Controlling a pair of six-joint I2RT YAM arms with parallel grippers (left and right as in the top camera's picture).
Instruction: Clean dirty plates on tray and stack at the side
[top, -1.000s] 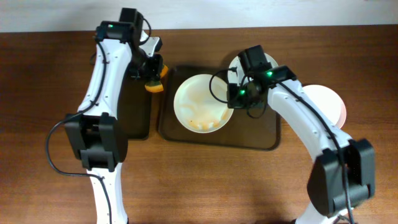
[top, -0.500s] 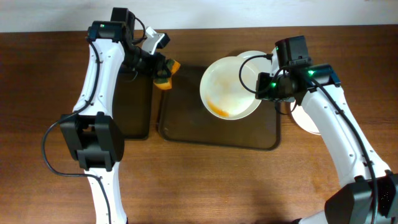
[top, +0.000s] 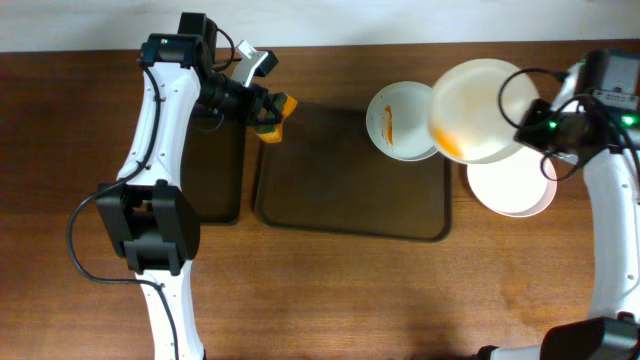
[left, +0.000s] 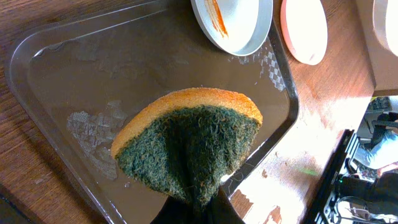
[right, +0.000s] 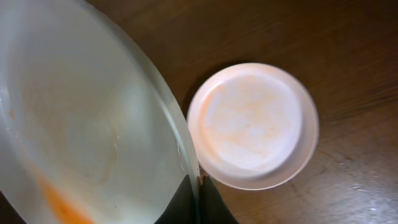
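Next I will swing my right gripper over the tray, as orange smears the plate, then return and lower onto the pinkish plate (top: 510, 185) (right: 252, 127), which lies below the gripper.
My left gripper (top: 262, 112) is shut on an orange and green sponge (top: 275, 115), held above the left edge of the brown tray (top: 350, 205); the sponge shows in the middle of the left wrist view (left: 189, 140), with the tray around it. My right gripper (top: 528, 128) is shut on the rim of a large white plate (top: 478, 96) with an orange smear, held in the air right of the tray; it also shows in the right wrist view (right: 81, 124). A small white plate (top: 400, 122) with an orange streak sits on the tray's far right corner. A pinkish plate (top: 510, 185) lies on the table at the right, below the held plate (right: 254, 124).
A second dark tray (top: 215, 170) lies left of the main tray under my left arm. The brown tray's surface is wet in the left wrist view (left: 112, 81).
My right gripper has carried the large plate from the tray rightwards, to over the pinkish plate. My left gripper with the sponge has shifted slightly right.
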